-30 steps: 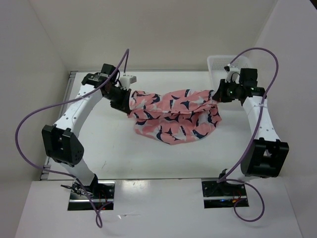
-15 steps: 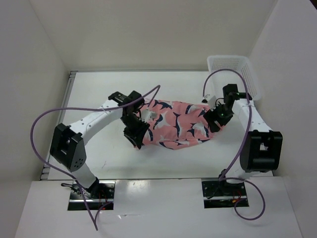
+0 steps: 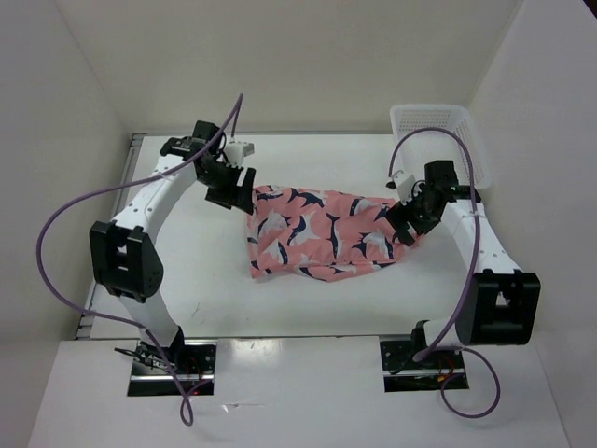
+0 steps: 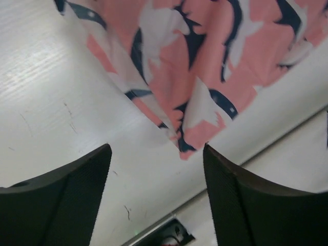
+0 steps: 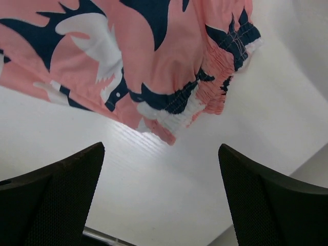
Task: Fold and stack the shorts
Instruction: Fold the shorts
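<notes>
My right gripper needs to lower its open fingers astride the gathered waistband of the shorts next and close, because the waistband is below and in line with the gap between them.
The shorts [image 3: 322, 235], salmon-pink with navy and white fish shapes, lie spread flat on the white table [image 3: 308, 303], waistband toward the right. My left gripper [image 3: 241, 196] hovers just off their far-left corner, open and empty. In the left wrist view a fabric corner of the shorts [image 4: 205, 66] lies ahead of the left gripper [image 4: 156, 149], touching neither finger. My right gripper [image 3: 401, 224] stands open at the shorts' right edge. The right wrist view has the gathered waistband of the shorts [image 5: 154, 56] lying free beyond the right gripper [image 5: 160, 148].
A white mesh basket [image 3: 431, 126] stands at the far right corner of the table. White walls close in the back and both sides. The table's left rim [image 3: 133, 177] runs close behind the left arm.
Both grippers, shut on the shorts' ends a second ago, have opened and let go. The shorts now lie flat. The left arm has pulled back to the shorts' far-left corner.
</notes>
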`<state>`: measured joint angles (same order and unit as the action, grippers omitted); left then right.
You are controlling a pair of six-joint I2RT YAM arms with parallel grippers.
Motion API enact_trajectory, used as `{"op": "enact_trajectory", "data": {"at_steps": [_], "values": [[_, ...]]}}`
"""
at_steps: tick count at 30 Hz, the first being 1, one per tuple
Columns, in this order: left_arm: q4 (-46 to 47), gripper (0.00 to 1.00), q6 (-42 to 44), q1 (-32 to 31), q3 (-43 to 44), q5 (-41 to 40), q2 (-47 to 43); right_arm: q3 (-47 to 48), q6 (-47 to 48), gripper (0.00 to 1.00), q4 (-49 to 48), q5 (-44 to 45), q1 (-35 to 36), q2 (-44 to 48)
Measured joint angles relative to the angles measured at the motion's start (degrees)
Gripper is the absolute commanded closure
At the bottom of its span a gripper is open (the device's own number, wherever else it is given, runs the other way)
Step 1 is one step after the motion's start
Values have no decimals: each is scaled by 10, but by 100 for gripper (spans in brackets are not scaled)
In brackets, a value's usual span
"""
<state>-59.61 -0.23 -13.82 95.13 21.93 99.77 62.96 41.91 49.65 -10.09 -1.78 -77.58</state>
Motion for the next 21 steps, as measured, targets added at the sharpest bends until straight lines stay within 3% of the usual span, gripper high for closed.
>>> {"op": "enact_trajectory", "data": {"at_steps": [2,5,6,8,19,21], "values": [[31,11,0,7,-9,-15,22,-9,-22,4,-26,1,0,-22],[63,10,0,-5,-22,-26,68,-30,-47,5,-65,9,0,-51],[70,2,0,-8,-24,-28,84,-35,-53,5,-74,13,0,-58],[82,0,0,-15,-24,-25,117,-38,-65,5,-94,19,0,-75],[109,0,0,-45,-21,-12,216,-38,-100,5,-174,65,5,-158],[110,5,0,-54,-21,0,220,-39,-102,7,-180,68,8,-169]]}}
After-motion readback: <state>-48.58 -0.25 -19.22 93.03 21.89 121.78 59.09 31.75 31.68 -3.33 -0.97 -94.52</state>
